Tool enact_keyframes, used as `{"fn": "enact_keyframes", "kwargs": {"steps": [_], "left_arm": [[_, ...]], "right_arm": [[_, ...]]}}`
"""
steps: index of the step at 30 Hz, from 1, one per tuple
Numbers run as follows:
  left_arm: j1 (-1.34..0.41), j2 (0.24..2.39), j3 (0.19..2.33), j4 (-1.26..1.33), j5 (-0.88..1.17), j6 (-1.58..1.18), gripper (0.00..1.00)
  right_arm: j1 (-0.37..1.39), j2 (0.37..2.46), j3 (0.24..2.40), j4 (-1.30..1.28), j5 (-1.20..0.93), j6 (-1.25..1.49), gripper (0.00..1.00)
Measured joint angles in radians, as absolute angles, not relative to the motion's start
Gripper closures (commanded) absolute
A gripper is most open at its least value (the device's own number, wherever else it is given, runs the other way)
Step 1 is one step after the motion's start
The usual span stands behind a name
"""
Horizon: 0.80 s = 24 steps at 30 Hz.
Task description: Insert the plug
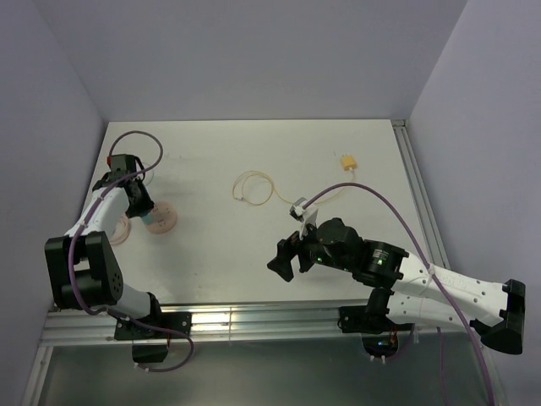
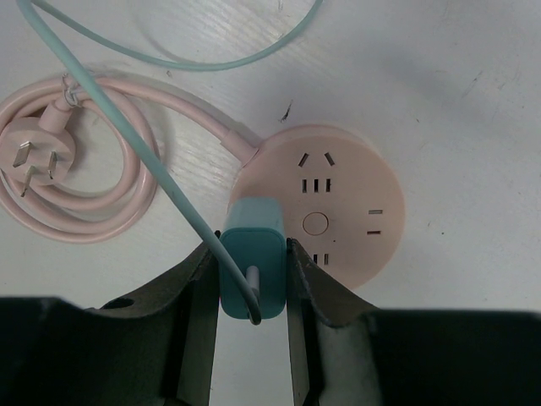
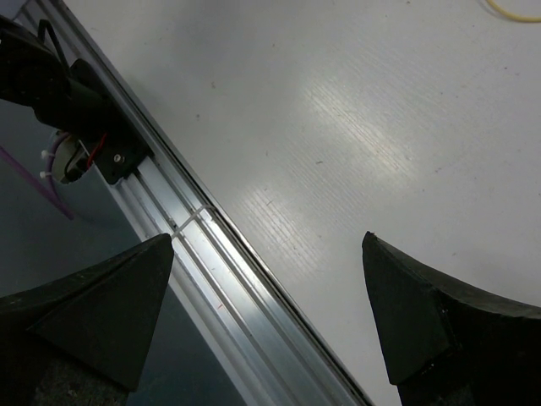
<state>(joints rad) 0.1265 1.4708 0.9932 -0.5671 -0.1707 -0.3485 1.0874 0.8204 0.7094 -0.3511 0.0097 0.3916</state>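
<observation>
The plug's front end is already resting on the pink socket's edge by the coiled cord (image 1: 150,220), so my left gripper needs to press down there next, moving outward, and then let go of the plug.
A teal plug (image 2: 252,262) with a pale teal cable (image 2: 161,161) sits between my left gripper's (image 2: 251,283) fingers, which are shut on it. The plug's front end rests at the left edge of the round pink socket hub (image 2: 338,211). In the top view the left gripper (image 1: 145,211) is at the pink hub (image 1: 162,218) at the table's left side. My right gripper (image 3: 266,279) is open and empty, hovering over the table's near edge; it also shows in the top view (image 1: 287,258).
The hub's pink cord and wall plug (image 2: 34,161) lie coiled to its left. A yellow cable loop (image 1: 254,188) and a yellow connector (image 1: 347,162) lie mid-table. An aluminium rail (image 3: 228,288) runs along the near edge.
</observation>
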Motion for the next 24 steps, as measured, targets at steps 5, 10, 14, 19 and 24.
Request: {"fn": "enact_keyframes", "kwargs": {"steps": [5, 10, 14, 19, 24], "left_arm": [[0.126, 1.477, 0.992, -0.556, -0.169, -0.335, 1.0], [0.127, 1.495, 0.994, -0.541, -0.166, -0.333, 1.0], [0.128, 1.516, 1.006, -0.521, -0.16, -0.336, 1.0], [0.129, 1.514, 0.986, -0.458, -0.131, -0.381, 1.0], [0.099, 1.525, 0.984, -0.426, -0.134, -0.478, 1.0]], "right_arm": [[1.087, 0.811, 0.698, -0.352, 0.009, 0.392, 0.01], [1.087, 0.796, 0.698, -0.352, 0.009, 0.392, 0.01], [1.087, 0.795, 0.698, -0.352, 0.009, 0.392, 0.01], [1.087, 0.79, 0.698, -0.351, 0.01, 0.392, 0.01], [1.087, 0.789, 0.698, -0.352, 0.01, 0.392, 0.01]]}}
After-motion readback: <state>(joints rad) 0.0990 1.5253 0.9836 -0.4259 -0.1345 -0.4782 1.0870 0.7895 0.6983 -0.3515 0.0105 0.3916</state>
